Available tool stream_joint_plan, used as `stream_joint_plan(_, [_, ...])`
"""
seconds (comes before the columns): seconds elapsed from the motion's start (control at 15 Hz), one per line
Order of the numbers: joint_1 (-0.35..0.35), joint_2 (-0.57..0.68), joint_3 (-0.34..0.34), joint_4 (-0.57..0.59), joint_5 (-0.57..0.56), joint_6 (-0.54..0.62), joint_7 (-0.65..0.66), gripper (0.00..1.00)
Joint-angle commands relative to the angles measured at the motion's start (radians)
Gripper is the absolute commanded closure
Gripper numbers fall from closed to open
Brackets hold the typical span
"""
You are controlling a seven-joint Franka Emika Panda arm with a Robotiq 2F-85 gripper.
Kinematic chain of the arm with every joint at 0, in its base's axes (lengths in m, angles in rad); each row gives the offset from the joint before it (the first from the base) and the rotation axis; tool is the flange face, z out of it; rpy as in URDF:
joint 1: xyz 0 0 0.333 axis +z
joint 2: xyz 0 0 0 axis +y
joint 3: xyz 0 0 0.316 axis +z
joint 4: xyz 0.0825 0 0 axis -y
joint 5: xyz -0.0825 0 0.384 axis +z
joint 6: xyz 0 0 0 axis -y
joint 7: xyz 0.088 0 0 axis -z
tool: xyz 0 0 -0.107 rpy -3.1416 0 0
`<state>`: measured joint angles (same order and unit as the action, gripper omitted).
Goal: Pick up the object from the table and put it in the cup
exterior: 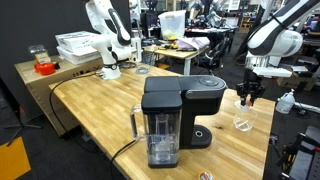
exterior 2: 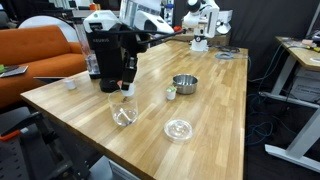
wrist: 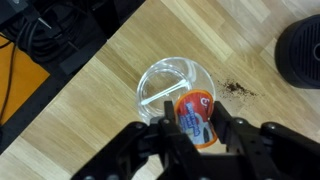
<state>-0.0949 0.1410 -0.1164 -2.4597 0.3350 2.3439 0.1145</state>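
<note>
The orange coffee pod (wrist: 195,115) is still a small gap away from the clear cup's rim, so my gripper will next ease it down over the clear cup's opening (wrist: 175,91) and let go of it inside.
The small clear cup (wrist: 165,85) stands on the wooden table, and a white stick lies inside it. It also shows in both exterior views (exterior: 242,124) (exterior 2: 124,114). My gripper (wrist: 195,128) is shut on an orange coffee pod (wrist: 195,115) with a blue and white label. It holds the pod just above the cup's near rim. In both exterior views the gripper (exterior: 248,97) (exterior 2: 126,88) hangs directly over the cup, with a small gap between them. The pod is barely visible in those views.
The black coffee machine (exterior: 172,118) with its clear tank stands close by, and also shows in the wrist view (wrist: 300,55). A metal bowl (exterior 2: 184,84), a flat clear lid (exterior 2: 178,129) and a small green object (exterior 2: 170,92) lie on the table. Dark crumbs (wrist: 238,90) lie beside the cup. The table edge (wrist: 70,90) is near.
</note>
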Motion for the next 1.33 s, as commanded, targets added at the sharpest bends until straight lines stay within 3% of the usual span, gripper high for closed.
stream_joint_plan(0.0, [-0.016,-0.012,0.008,-0.022,0.040,0.000,-0.016,0.77])
stream_joint_plan(0.6, [-0.010,0.018,0.014,-0.031,0.045,0.016,-0.011,0.77])
stream_joint_plan(1.27, [-0.010,0.097,0.025,0.056,0.022,0.006,-0.010,0.72])
